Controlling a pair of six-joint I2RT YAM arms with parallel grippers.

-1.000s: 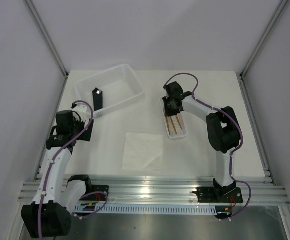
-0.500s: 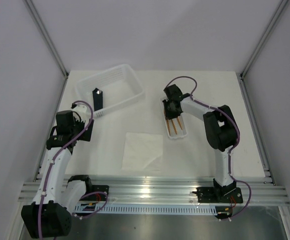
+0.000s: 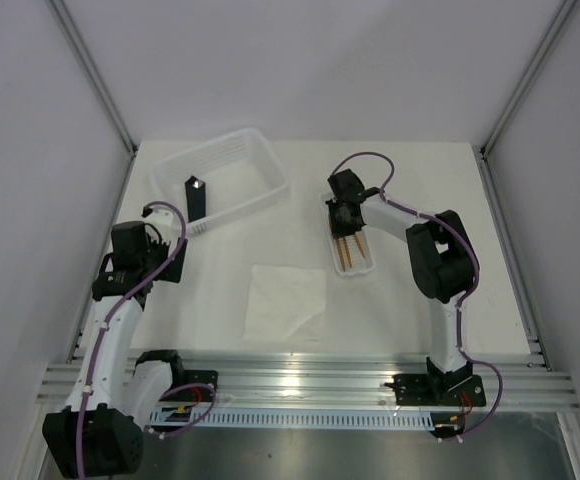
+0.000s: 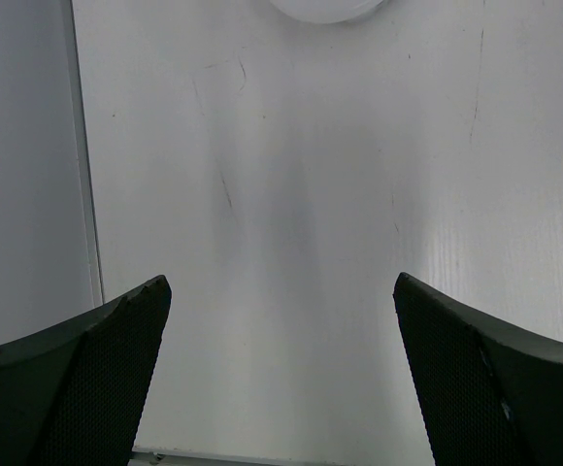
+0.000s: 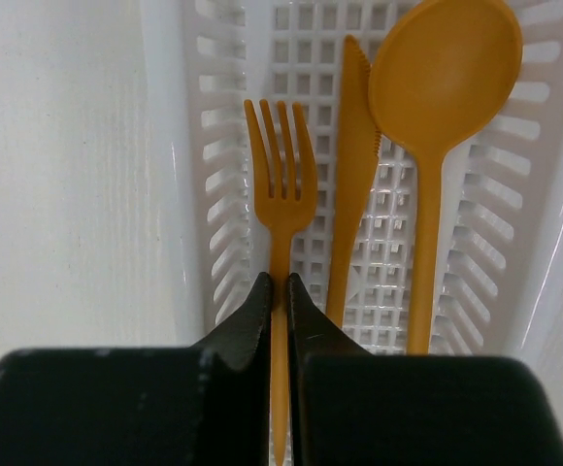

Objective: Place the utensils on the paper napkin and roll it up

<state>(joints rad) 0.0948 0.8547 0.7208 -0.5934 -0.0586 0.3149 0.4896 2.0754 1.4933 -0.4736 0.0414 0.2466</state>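
The napkin lies empty, so my right gripper will next lift the fork, move back and to the left in the top view, and go down to let go of the fork there.
Three orange utensils lie in a narrow white ribbed tray: a fork, a knife and a spoon. My right gripper is shut on the fork's handle inside the tray; in the top view it sits at the tray's far end. The utensils show there as thin orange lines. The white paper napkin lies flat in front of the tray, toward the middle. My left gripper is open and empty over bare table at the left.
A large white slotted basket stands at the back left with a black upright block at its near edge. A metal rail runs along the table's near edge. Grey walls close both sides.
My right gripper has come down onto the tray's far end and closed on the fork handle. The left arm has not moved.
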